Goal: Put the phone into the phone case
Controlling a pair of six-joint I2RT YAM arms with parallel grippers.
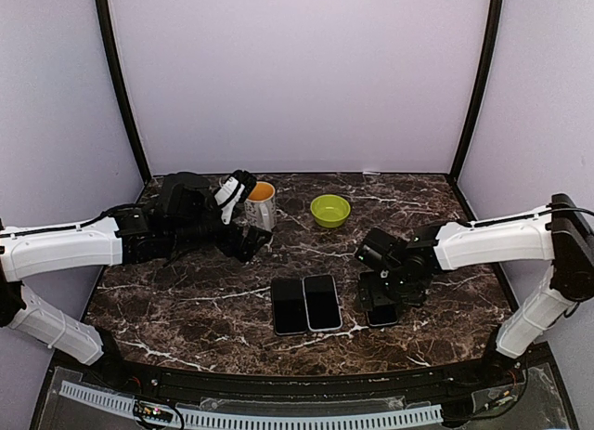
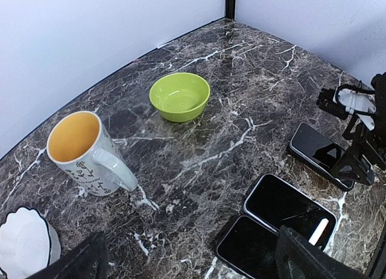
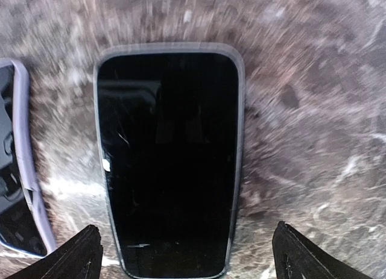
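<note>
The phone's near end (image 1: 382,317) (image 3: 174,252) is below the robot's right gripper, between its open fingers, so the right gripper will next go straight down beside both long edges and close.
A black-screened phone (image 3: 169,158) with a grey rim lies flat on the marble table at the right (image 1: 380,314); it also shows in the left wrist view (image 2: 318,153). My right gripper (image 1: 386,295) hangs open just above it, with its fingertips (image 3: 78,255) either side of the phone's near end and not touching it. A pale-rimmed phone case (image 1: 322,302) lies flat at the table's middle, its edge showing in the right wrist view (image 3: 17,164). A black slab (image 1: 289,306) lies against its left side. My left gripper (image 1: 249,242) is open and empty near the mug.
A white mug (image 1: 262,205) with an orange inside stands at the back left, right by my left gripper. A green bowl (image 1: 329,210) sits at the back middle. A white scalloped dish (image 2: 24,243) lies near the mug. The marble table (image 1: 186,309) has purple walls around it.
</note>
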